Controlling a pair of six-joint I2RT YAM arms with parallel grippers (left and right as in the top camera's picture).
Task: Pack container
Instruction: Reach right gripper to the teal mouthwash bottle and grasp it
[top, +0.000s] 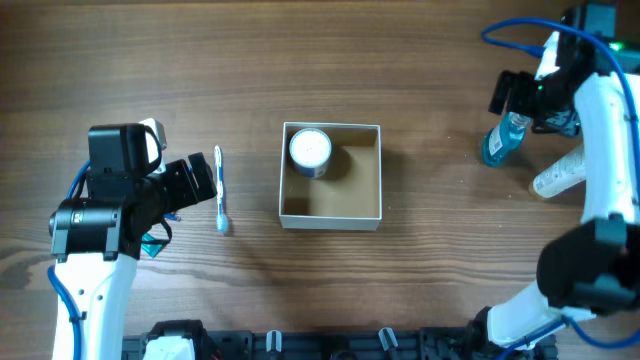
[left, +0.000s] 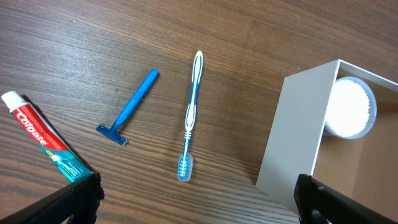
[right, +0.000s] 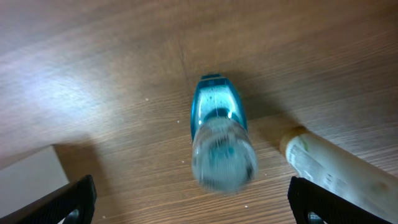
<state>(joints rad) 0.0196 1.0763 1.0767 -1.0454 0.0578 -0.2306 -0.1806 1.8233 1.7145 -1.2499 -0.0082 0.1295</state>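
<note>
I will lower my right gripper around the blue bottle next and close it. The bottle stands upright below my open fingers with space on both sides.
The container is a square open-top box with white walls and a tan inside, at the table's middle. A round white-lidded jar stands in its back left corner. In the left wrist view the box wall and the jar show at the right. A blue and white toothbrush lies left of the box. My left gripper is open and empty, hovering by the toothbrush. My right gripper is open and empty above a blue bottle, which stands upright between the fingers.
A blue razor and a red-and-teal toothpaste tube lie left of the toothbrush. A pale tube-shaped bottle lies right of the blue bottle; it also shows in the right wrist view.
</note>
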